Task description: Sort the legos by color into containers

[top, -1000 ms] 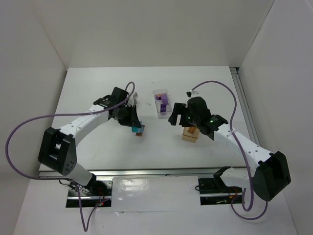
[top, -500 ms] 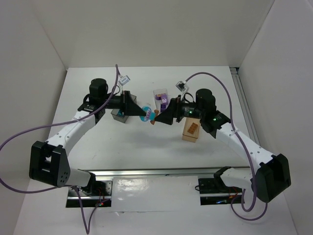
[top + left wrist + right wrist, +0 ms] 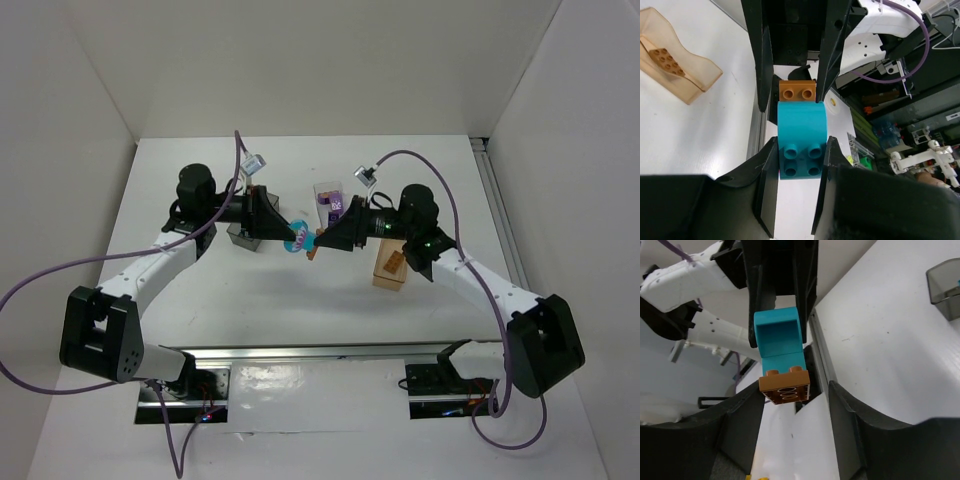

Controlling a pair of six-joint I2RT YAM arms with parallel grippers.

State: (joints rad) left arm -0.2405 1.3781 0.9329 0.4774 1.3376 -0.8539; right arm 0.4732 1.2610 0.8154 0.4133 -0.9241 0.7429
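The left gripper will next swing to the left in the top view, over the dark grey container below, then tip down and let go of the teal lego (image 3: 801, 135), because that container shows teal.
Above the table's middle, my left gripper (image 3: 293, 232) is shut on a teal lego (image 3: 801, 135) with an orange-brown lego (image 3: 797, 91) stuck on its far end. My right gripper (image 3: 321, 240) faces it. Its fingers (image 3: 764, 65) flank the orange-brown lego (image 3: 785, 386): one touches a corner and the other stands apart, so it is open. The teal lego (image 3: 777, 340) reaches back into the left fingers (image 3: 805, 270). Of the containers, the amber one (image 3: 389, 265) holds an orange-brown lego (image 3: 665, 60), the clear one (image 3: 329, 205) purple legos (image 3: 335, 208), and the dark grey one (image 3: 243, 236) sits under the left arm.
White walls close in the table at the back and both sides. The amber container (image 3: 680, 70) lies below and to the right arm's side. The dark grey container (image 3: 945, 287) lies to the left arm's side. Purple cables loop off both arms.
A second ago both grippers were low over the table. They have risen and met in mid-air, and the right jaws have narrowed around the orange-brown lego.
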